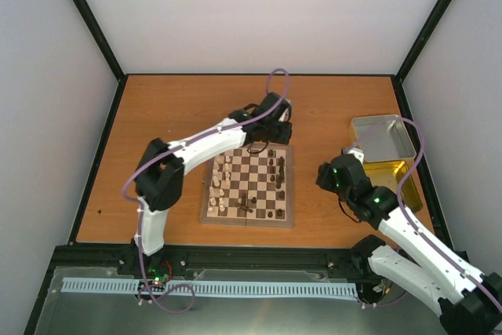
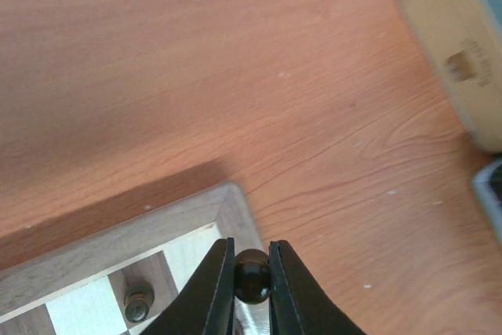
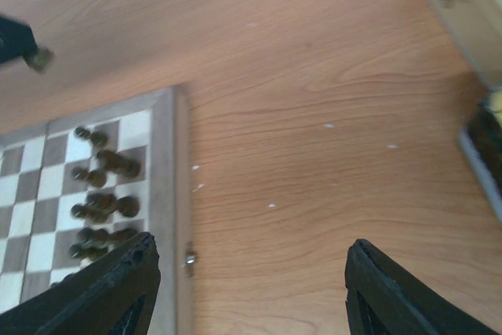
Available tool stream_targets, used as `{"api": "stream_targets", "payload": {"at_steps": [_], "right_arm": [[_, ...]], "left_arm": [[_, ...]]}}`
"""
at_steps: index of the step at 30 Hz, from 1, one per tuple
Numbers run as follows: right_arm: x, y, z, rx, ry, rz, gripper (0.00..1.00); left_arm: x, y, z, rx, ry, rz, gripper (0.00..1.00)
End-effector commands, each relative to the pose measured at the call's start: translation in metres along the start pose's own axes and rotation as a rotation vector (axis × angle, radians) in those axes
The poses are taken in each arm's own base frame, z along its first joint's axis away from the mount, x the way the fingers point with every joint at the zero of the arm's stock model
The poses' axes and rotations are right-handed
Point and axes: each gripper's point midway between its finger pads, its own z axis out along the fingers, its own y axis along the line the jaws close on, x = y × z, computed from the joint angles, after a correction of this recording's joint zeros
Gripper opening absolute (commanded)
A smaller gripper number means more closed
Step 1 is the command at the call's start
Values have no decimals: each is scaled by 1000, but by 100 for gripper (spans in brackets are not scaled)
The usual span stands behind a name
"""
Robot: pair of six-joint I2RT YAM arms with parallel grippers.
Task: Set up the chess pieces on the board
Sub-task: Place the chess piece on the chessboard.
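The left gripper moves back and down to the empty square continuing the inner dark row (image 1: 272,187) next and releases there, since that square lies below and back.
The small checked board (image 1: 249,187) lies mid-table. Dark brown pieces (image 1: 278,174) stand along its right columns and a few near the front middle; cream pieces line the left. My left gripper (image 2: 252,274) is shut on the round head of a dark piece (image 2: 252,278), above the board's far right corner (image 2: 227,202); in the top view it sits at the board's far edge (image 1: 271,132). Another dark piece (image 2: 138,303) stands on a dark square next to the corner one. My right gripper (image 3: 247,280) is open and empty over bare table right of the board (image 3: 169,194), whose dark pieces (image 3: 102,186) show.
An open metal tray (image 1: 382,139) and a yellow container (image 1: 396,178) stand at the right, behind my right arm. A cream box edge (image 2: 463,68) shows at the right of the left wrist view. The board has a small metal clasp (image 3: 188,258).
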Motion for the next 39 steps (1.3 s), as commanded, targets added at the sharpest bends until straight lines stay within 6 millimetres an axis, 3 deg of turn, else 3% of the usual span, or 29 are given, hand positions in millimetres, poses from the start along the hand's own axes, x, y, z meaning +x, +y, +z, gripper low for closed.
{"api": "stream_targets", "payload": {"at_steps": [1,9,18,23,27,32,39], "right_arm": [[-13,-40,-15,142,-141,139,65],[-14,-38,-16,112,-165,109,66],[-4,-27,-2,72,-99,97,66],[-2,-23,2,59,-88,99,67],[0,-20,7,52,-77,101,67],[1,-16,12,47,-59,98,67],[5,-16,14,50,-40,102,67]], "left_arm": [[8,8,16,-82,44,53,1],[22,17,33,-114,93,55,1],[23,20,-2,-121,81,45,1],[48,26,-36,-64,27,40,1],[80,21,-48,-26,21,71,1],[112,13,-42,-72,28,155,2],[132,4,-28,-9,45,178,3]]}}
